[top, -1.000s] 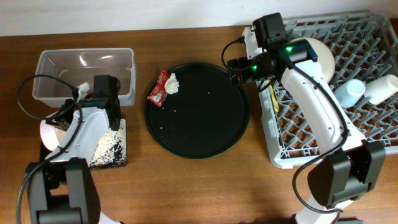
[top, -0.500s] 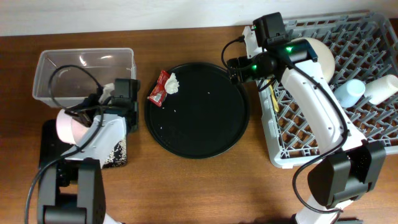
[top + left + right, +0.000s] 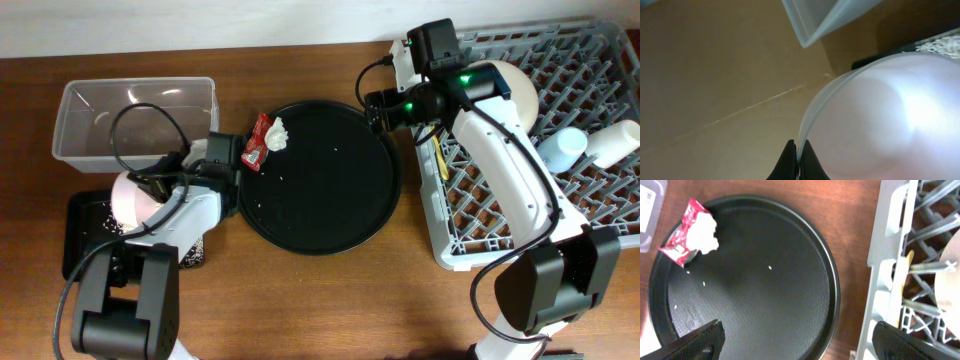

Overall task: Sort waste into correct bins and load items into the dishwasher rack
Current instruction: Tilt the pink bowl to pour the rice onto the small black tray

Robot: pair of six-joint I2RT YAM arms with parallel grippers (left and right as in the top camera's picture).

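Note:
The bowl goes to the right in the overhead view with my left gripper next. It then comes down onto the round tray's middle for release, because that spot is clear.
My left gripper is shut on the rim of the small pink bowl, which hangs over the shallow black tray beside the rice. The clear tub stands just behind. A red wrapper with a white tissue scrap on it lies on the back left rim of the round black tray. My right gripper is open and holds nothing, above the gap between that tray and the grey rack.
In the rack lie a large cream bowl, a light blue cup, a white cup and a yellow utensil. A few rice grains dot the round tray. Wooden table surrounds everything.
My left arm has swung right with the pink bowl, from over the black tray's left end toward the round tray. The right arm has not moved.

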